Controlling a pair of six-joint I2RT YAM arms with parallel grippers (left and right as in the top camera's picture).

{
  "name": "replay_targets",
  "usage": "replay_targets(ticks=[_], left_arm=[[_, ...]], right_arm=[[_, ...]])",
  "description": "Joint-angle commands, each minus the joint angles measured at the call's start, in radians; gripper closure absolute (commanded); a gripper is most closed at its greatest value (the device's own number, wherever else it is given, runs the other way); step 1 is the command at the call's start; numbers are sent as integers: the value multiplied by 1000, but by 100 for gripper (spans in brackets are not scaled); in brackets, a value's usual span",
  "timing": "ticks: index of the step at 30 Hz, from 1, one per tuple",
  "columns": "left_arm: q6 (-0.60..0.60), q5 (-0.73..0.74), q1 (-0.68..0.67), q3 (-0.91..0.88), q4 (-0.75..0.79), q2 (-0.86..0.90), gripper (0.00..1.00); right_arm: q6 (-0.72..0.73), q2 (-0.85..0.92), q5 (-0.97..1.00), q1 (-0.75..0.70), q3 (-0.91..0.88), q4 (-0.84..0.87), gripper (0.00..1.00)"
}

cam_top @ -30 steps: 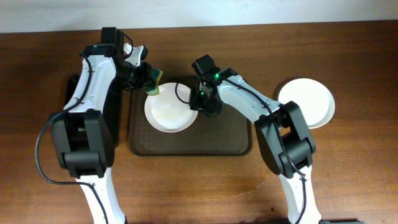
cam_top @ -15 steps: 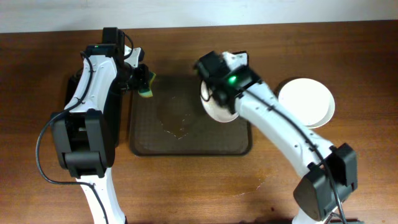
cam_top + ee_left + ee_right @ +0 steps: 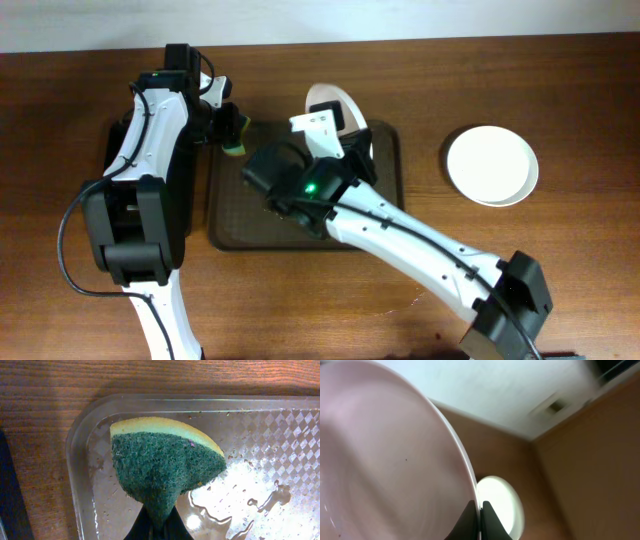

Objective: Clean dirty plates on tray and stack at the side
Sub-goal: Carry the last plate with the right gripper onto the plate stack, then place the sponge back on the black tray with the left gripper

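I will turn the tilted plate level with my right gripper next and then lower it onto the stack, because the stack is lying flat.
My right gripper is shut on the rim of a white plate and holds it tilted on edge, high above the far side of the dark brown tray. In the right wrist view the plate fills the left, with the fingertips pinching its rim. A stack of white plates lies on the table at the right and also shows in the right wrist view. My left gripper is shut on a green-and-yellow sponge over the tray's wet far-left corner.
A narrower black tray lies left of the brown tray, mostly under the left arm. The raised right arm covers much of the brown tray from above. Water drops lie on the tray surface.
The right gripper lifted the plate off the tray and swung it up, tilted, toward the tray's far edge. The left gripper drew the sponge back slightly left, off the plate.
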Motion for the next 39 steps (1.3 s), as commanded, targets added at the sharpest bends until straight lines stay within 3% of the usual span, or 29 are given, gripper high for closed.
replay_targets(ticks=[1, 3, 5, 11, 16, 20, 21, 23, 24, 25, 26, 27, 31, 33, 35, 39], left_arm=[[-10, 0, -2, 9, 2, -4, 99], [-10, 0, -2, 9, 3, -4, 99], [-10, 0, -2, 9, 6, -4, 99], [-10, -41, -2, 9, 5, -4, 99], [-10, -41, -2, 9, 5, -4, 99], [-10, -41, -2, 9, 5, -4, 99], [-10, -41, -2, 16, -3, -4, 99], [-10, -42, 7, 99, -79, -7, 99], [-10, -53, 18, 156, -132, -12, 99], [-10, -81, 26, 199, -178, -18, 99], [-10, -156, 42, 279, -284, -33, 99], [-11, -196, 54, 315, -347, -47, 99], [-100, -307, 161, 331, -522, -111, 99], [-100, -356, 194, 269, -496, -111, 99], [-100, -435, 204, 129, -370, -110, 99], [-100, -433, 215, -209, -1, -109, 99]], right_arm=[[60, -9, -557, -171, 0, 8, 96], [-83, -9, -947, -381, 0, 16, 96], [-167, -9, -1124, -577, 0, 23, 96], [-221, -9, -1173, -1103, -94, 39, 96], [-209, -9, -1184, -1292, -361, 244, 96], [-209, -8, -1189, -1301, -434, 341, 93], [-211, -8, -1213, -1301, -428, 351, 71], [-300, -10, -1390, -1294, -371, 345, 44], [-313, -17, -1432, -1284, -331, 329, 43], [-326, -29, -1462, -1262, -276, 297, 30], [-338, -38, -1461, -1222, -219, 246, 30], [-345, -41, -1454, -1188, -178, 208, 16], [-343, -45, -1453, -960, -115, 173, 16], [-338, -43, -1422, -839, -115, 209, 11], [-317, -42, -1403, -764, -115, 219, 11], [-317, -42, -1401, -724, -115, 218, 11]])
